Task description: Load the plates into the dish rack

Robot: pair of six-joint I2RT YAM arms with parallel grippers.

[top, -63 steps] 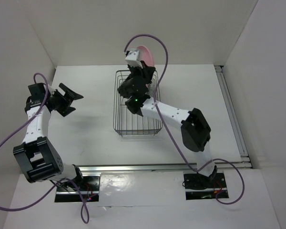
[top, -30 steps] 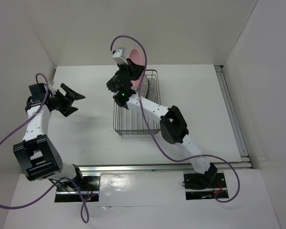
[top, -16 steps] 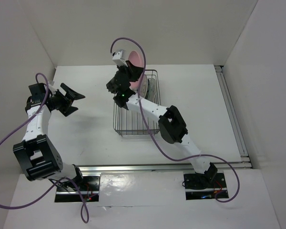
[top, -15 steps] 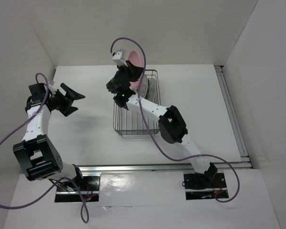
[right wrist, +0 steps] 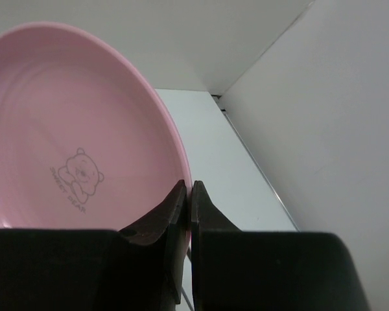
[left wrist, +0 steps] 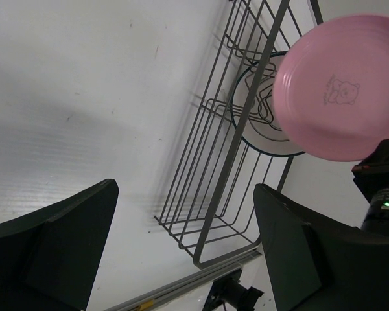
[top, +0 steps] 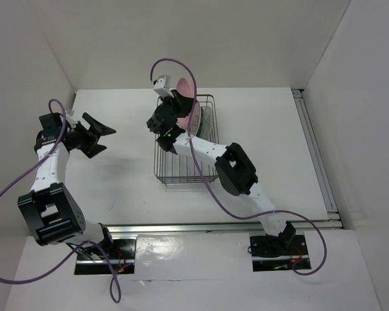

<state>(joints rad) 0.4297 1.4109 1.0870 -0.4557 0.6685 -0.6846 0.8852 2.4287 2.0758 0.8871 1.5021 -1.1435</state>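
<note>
I will next lower my right gripper to the rack's far slot (top: 192, 115), beside the white plate below it. I need to keep the pink plate on edge between the rack's wires and then let go of it.
My right gripper (top: 179, 98) is shut on the rim of the pink plate (top: 187, 92) and holds it on edge above the far end of the dish rack (top: 181, 170). The wrist view shows the pink plate (right wrist: 65, 142) with a small bear print, its rim pinched between my fingertips (right wrist: 187, 193). The left wrist view shows the pink plate (left wrist: 340, 91) above the rack (left wrist: 214, 188), with a white ring-patterned plate (left wrist: 262, 123) standing between the tines. My left gripper (top: 98, 134) is open and empty, left of the rack. The blue-green and glass plates are not clearly visible.
The rack stands mid-table. White walls close the back and both sides. A metal rail (top: 321, 162) runs along the table's right edge and another along the near edge (top: 214, 227).
My right gripper moved slightly left with the pink plate above the rack's far end and lowered it. The left arm stayed still.
</note>
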